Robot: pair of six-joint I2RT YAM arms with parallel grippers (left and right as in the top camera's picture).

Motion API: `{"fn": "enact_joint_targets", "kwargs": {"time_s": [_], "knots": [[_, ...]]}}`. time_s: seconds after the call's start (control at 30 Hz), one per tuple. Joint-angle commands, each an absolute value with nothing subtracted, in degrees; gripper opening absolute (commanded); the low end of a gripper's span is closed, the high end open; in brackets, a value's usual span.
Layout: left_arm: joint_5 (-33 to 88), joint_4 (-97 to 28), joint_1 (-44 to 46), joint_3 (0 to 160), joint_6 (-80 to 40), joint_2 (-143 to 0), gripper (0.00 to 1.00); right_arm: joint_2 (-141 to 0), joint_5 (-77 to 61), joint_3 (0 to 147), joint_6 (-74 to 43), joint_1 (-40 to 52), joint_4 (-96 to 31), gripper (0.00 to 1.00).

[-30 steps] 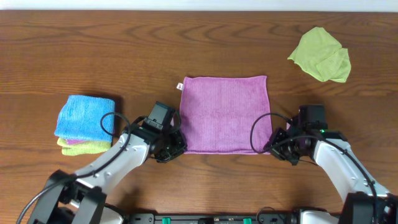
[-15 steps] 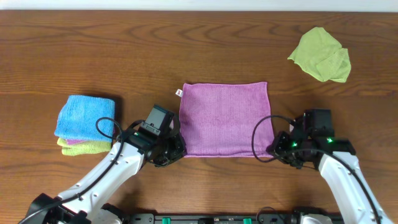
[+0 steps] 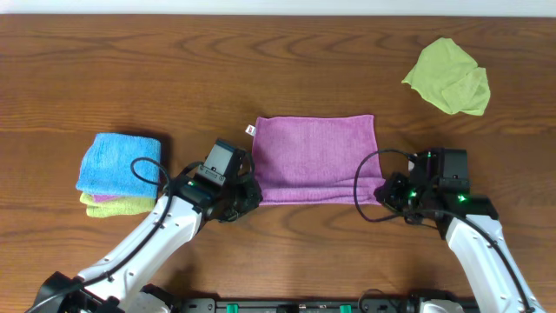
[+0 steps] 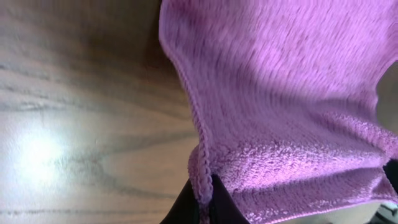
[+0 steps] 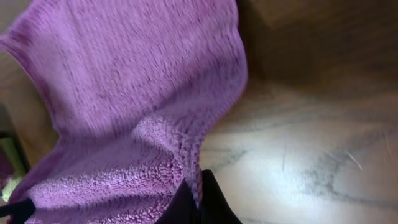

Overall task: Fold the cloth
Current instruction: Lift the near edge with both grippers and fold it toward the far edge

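Note:
My right gripper carries the purple-pink cloth's held corner outward onto its far corner [image 3: 370, 119] by the lime-green cloth next and releases, since that far corner lies flat.
The purple-pink cloth [image 3: 314, 156] lies in the middle of the wooden table, its far edge flat and its near edge lifted. My left gripper [image 3: 248, 195] is shut on the cloth's near left corner; in the left wrist view the hem [image 4: 200, 180] is pinched between the dark fingertips [image 4: 205, 208]. My right gripper [image 3: 387, 193] is shut on the near right corner; the right wrist view shows the cloth [image 5: 137, 93] hanging from the shut fingertips [image 5: 198, 205]. Both corners are held above the table.
A stack of folded cloths, bright blue [image 3: 120, 161] on top, lies at the left. A crumpled lime-green cloth [image 3: 447, 76] lies at the far right. The table's near edge [image 3: 287, 294] is close behind both arms.
Both grippers have lifted the cloth's near corners and carried them away from me. The cloth's visible area has become shorter front to back.

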State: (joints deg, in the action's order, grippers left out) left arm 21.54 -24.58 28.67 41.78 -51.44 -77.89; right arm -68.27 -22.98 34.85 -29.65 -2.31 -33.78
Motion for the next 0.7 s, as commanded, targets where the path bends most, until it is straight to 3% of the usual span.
{"fn": "enact_joint_targets", "kwargs": {"time_s": [0.0, 0.33, 0.67], "knots": [[15.84, -24.32, 28.51, 42.92, -52.51, -77.89, 0.06, -67.9, -19.27, 34.87, -30.72, -2.17, -32.23, 0.01], [11.27, -20.12, 28.14, 46.96, -50.74, -82.35, 0.06, -70.17, -18.15, 35.92, -31.68, -2.15, -26.5, 0.01], [11.09, -23.18, 23.66, 60.58, -46.24, -93.84, 0.06, -80.03, -15.9, 46.24, -30.57, -2.17, -26.35, 0.01]]}}
